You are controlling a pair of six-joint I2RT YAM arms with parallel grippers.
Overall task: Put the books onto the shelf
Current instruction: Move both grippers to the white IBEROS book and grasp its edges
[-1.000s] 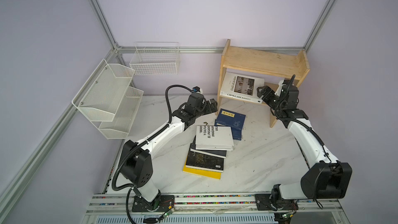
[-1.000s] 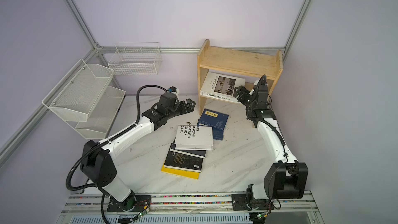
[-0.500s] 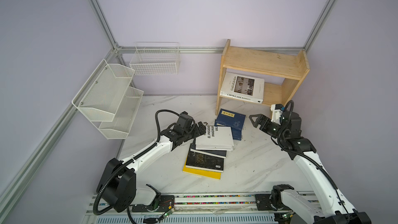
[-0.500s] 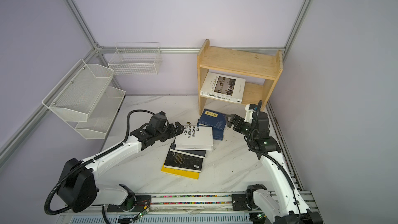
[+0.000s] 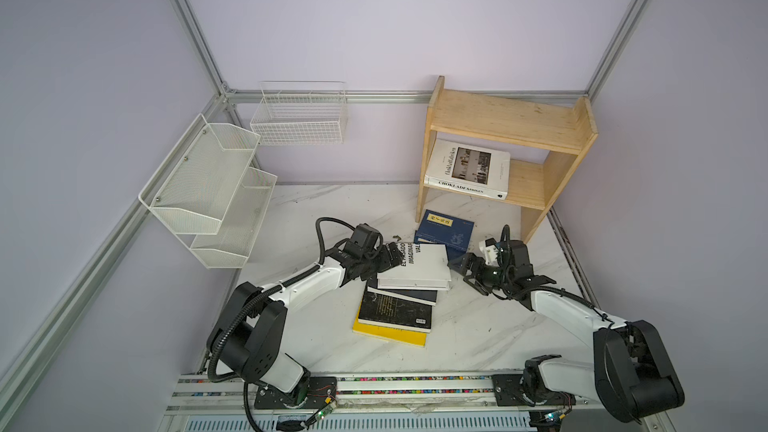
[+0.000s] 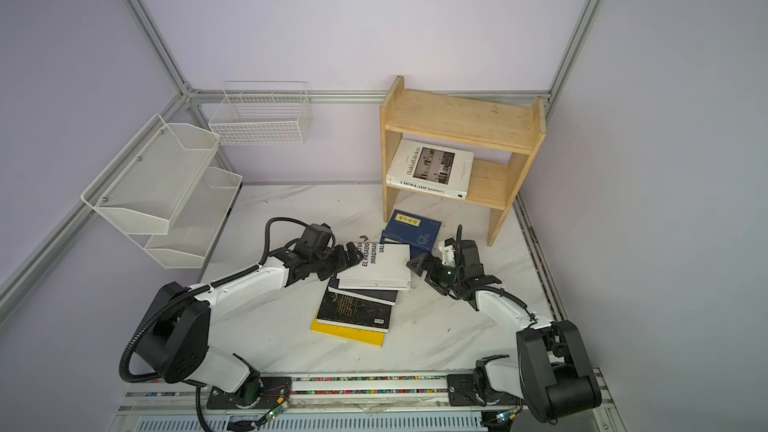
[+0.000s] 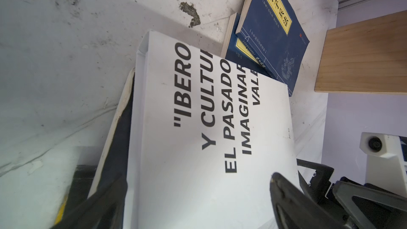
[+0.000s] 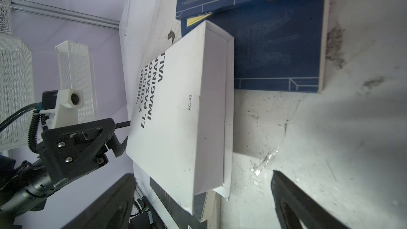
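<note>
My right gripper needs to move across toward my left gripper and straddle the top white book's page edge (image 5: 448, 273) (image 8: 211, 140) beside it, as that edge sticks out over the black books.
A white book with black lettering (image 5: 417, 265) (image 6: 376, 263) tops a stack of black books (image 5: 395, 309) and a yellow one (image 5: 390, 336). Two navy books (image 5: 445, 229) lie behind it, at the foot of the wooden shelf (image 5: 509, 118). Another white book (image 5: 467, 168) lies on the shelf's lower tier. My left gripper (image 5: 388, 257) (image 7: 198, 181) is open at the top book's left edge, one finger on each side of it. My right gripper (image 5: 459, 270) (image 8: 202, 175) is open at the book's right edge, its fingers either side of a corner without touching.
A white mesh tiered rack (image 5: 208, 193) and a white wire basket (image 5: 299, 114) hang on the walls at the left and back. The shelf's side panel (image 5: 557, 184) stands close behind my right arm. A rail (image 5: 415, 384) runs along the table's front edge.
Both arms have come down and forward from near the shelf to the stack. The left gripper reached the white book's left edge, the right its right edge. The books have not moved.
</note>
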